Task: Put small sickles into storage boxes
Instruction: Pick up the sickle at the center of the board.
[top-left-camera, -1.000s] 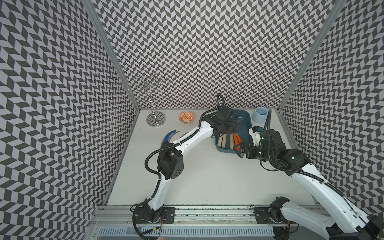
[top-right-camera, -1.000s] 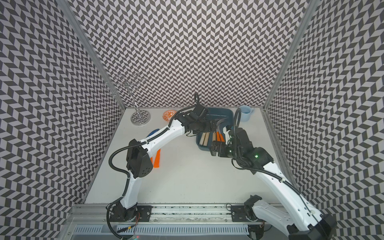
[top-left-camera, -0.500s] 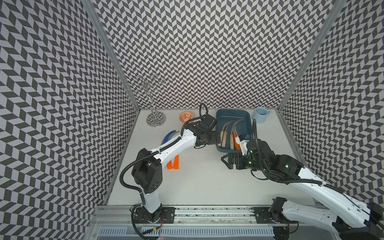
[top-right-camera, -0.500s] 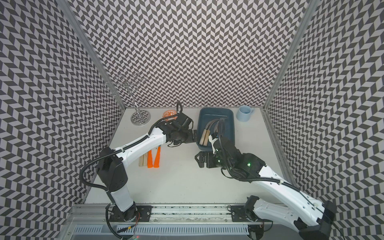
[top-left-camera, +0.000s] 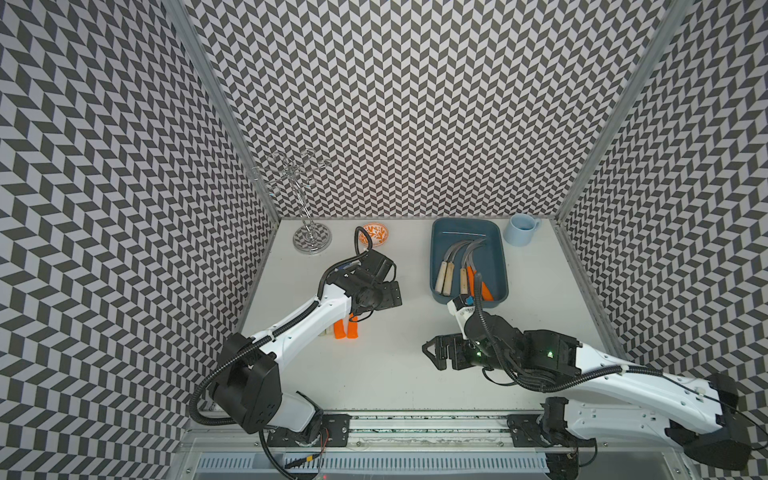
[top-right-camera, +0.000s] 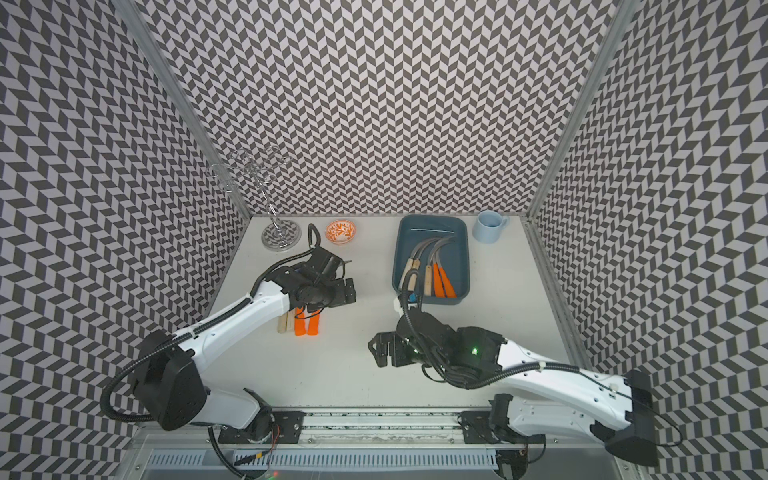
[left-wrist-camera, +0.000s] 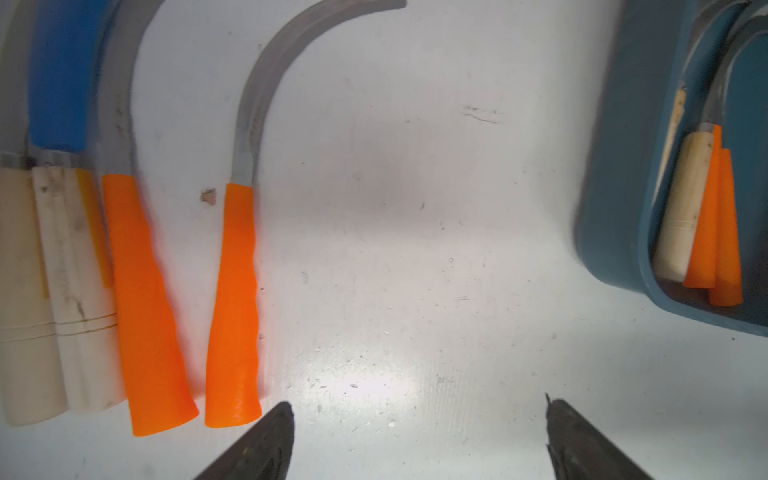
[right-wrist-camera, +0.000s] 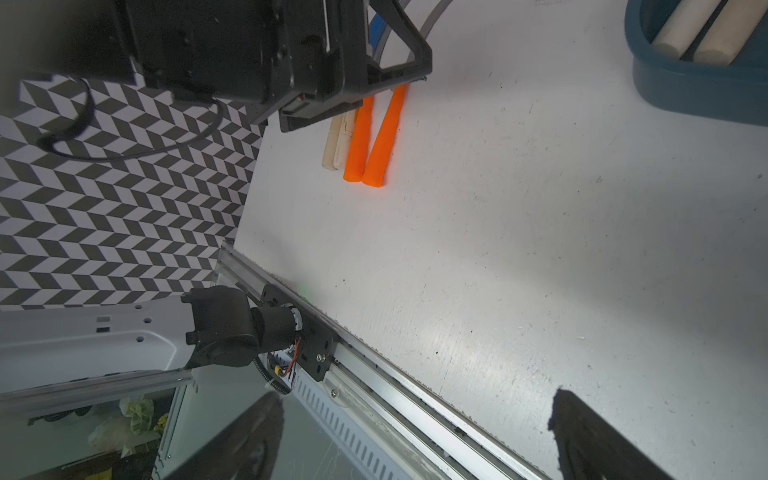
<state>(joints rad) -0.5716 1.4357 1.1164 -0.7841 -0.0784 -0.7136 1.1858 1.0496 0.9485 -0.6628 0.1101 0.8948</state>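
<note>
I need to move my left gripper back and down onto the orange handle nearest the storage box next, because that handle is below the gripper and closer to my base.
The dark teal storage box (top-left-camera: 461, 226) (top-right-camera: 432, 222) stands at the back right and holds several small sickles (top-left-camera: 465, 266) (top-right-camera: 432, 266) with wood and orange handles. More small sickles lie side by side on the table at the left (top-left-camera: 346, 330) (top-right-camera: 307, 326). The left wrist view shows two with orange handles (left-wrist-camera: 235, 299) (left-wrist-camera: 145, 299), pale wooden handles (left-wrist-camera: 70, 291) and a blue blade (left-wrist-camera: 58, 70). My left gripper (top-left-camera: 395, 295) (left-wrist-camera: 419, 403) hovers open and empty over bare table just beside the nearest orange handle. My right gripper (top-left-camera: 430, 353) (right-wrist-camera: 415, 397) is open and empty mid-table near the front.
A light blue mug (top-left-camera: 521, 228) stands right of the box. An orange-patterned bowl (top-left-camera: 374, 232) and a wire stand (top-left-camera: 311, 241) sit at the back left. Patterned walls close three sides. A metal rail (top-left-camera: 415, 424) runs along the front edge.
Both arms have pulled away from the box. The left gripper swung left to above the loose sickles. The right gripper drew back toward the front middle of the table.
</note>
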